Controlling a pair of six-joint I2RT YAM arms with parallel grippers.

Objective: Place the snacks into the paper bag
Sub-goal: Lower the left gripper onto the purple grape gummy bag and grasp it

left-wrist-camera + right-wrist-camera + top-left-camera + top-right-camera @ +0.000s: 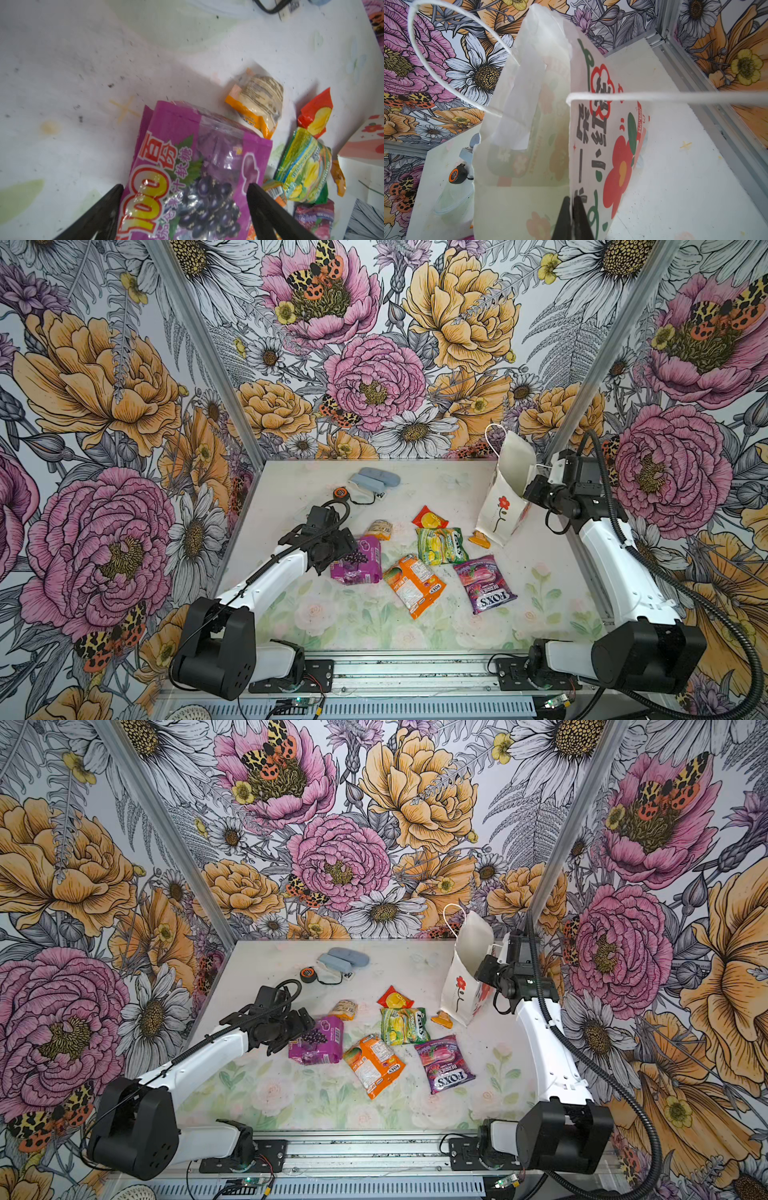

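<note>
My left gripper should move down onto the near part of the purple packet next and close, since the packet still lies beneath its two open fingers.
Several snacks lie on the table: a purple grape packet (359,562) (187,166), an orange packet (413,583), a green-yellow one (440,545), a red-yellow one (430,518), the Fox's Berries packet (484,583) and a small beige-orange packet (381,529). My left gripper (332,551) (185,185) is open over the purple packet's left end, one finger on each side of it. The white paper bag (505,497) (521,187) stands at the back right, mouth open. My right gripper (525,489) (572,199) is shut on the bag's side wall near the rim.
Two grey-blue cases (374,480) and a black-orange tape measure (340,492) with its cord lie at the back of the table. A small orange wrapper (480,539) rests against the bag's foot. Metal frame posts and flowered walls enclose the table.
</note>
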